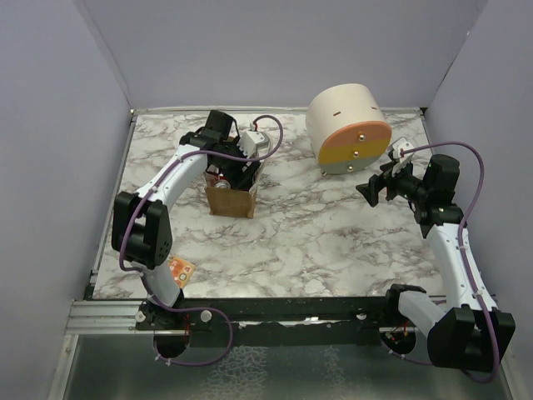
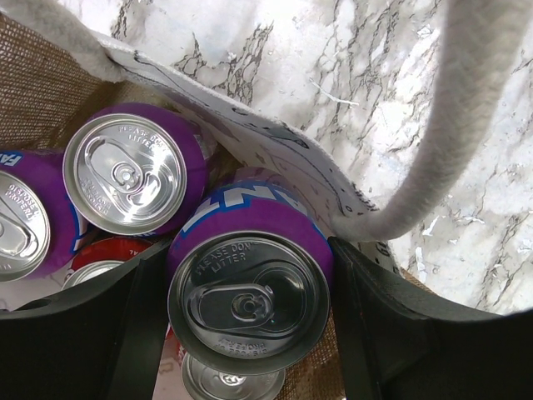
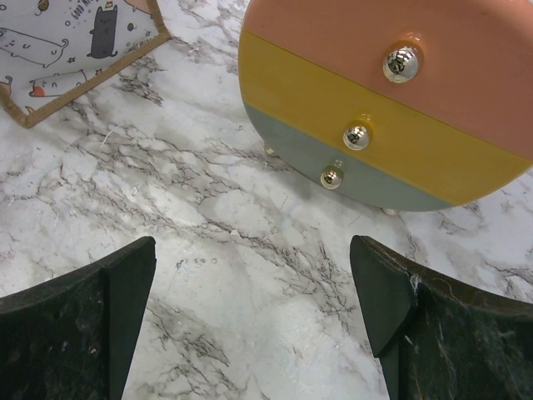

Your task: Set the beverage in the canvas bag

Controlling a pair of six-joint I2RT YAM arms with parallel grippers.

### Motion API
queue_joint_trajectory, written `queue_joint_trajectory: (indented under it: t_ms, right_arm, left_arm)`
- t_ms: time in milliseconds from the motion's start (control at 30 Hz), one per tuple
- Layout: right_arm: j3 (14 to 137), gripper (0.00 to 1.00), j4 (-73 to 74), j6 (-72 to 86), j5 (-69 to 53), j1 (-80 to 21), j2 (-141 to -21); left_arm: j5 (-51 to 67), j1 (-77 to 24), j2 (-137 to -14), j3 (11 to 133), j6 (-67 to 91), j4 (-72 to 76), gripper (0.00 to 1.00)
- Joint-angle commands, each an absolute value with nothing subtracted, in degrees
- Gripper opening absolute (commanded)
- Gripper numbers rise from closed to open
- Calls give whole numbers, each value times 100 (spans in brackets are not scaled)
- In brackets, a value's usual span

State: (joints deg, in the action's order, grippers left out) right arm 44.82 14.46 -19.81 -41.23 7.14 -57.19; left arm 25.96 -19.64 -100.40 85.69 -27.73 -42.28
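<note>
The other cans leave room in the gap along the bag's printed side (image 2: 225,163), so my left gripper will next lower the purple can further down into it to release it.
The tan canvas bag (image 1: 231,202) stands at the table's left middle. My left gripper (image 1: 236,169) is at its open mouth. In the left wrist view the gripper (image 2: 250,304) is shut on an upright purple soda can (image 2: 250,292), with the black fingers (image 2: 379,321) against both of its sides, inside the bag's burlap wall (image 2: 50,83). Other purple cans (image 2: 125,173) and a red can (image 2: 104,265) stand in the bag beside it. A cream handle (image 2: 433,167) loops across the right. My right gripper (image 1: 375,188) is open and empty, hovering over bare marble (image 3: 250,275).
A large cream cylinder with an orange-yellow drawer face (image 1: 350,133) lies at the back right, just ahead of the right gripper; it also shows in the right wrist view (image 3: 391,100). A small orange packet (image 1: 181,269) lies near the left arm's base.
</note>
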Motion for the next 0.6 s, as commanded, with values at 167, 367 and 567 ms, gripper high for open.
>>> queue_joint_trajectory:
  t_ms: [167,367,567]
  right_arm:
    - [4410,100,1283,-2026,-4227,747,-5628]
    - [4401,100,1275,-2030,-4223,747,-5638]
    - [4402,100,1274,-2030,-4210,747,-5640]
  left_arm:
    - [2505,-1977,-10124,8468,-2677,-3855,36]
    - [2612,-1970,-10159,8404,-2697,-3802,42]
    - [2562,-1972,-10242,8378,-2757,-3841,47]
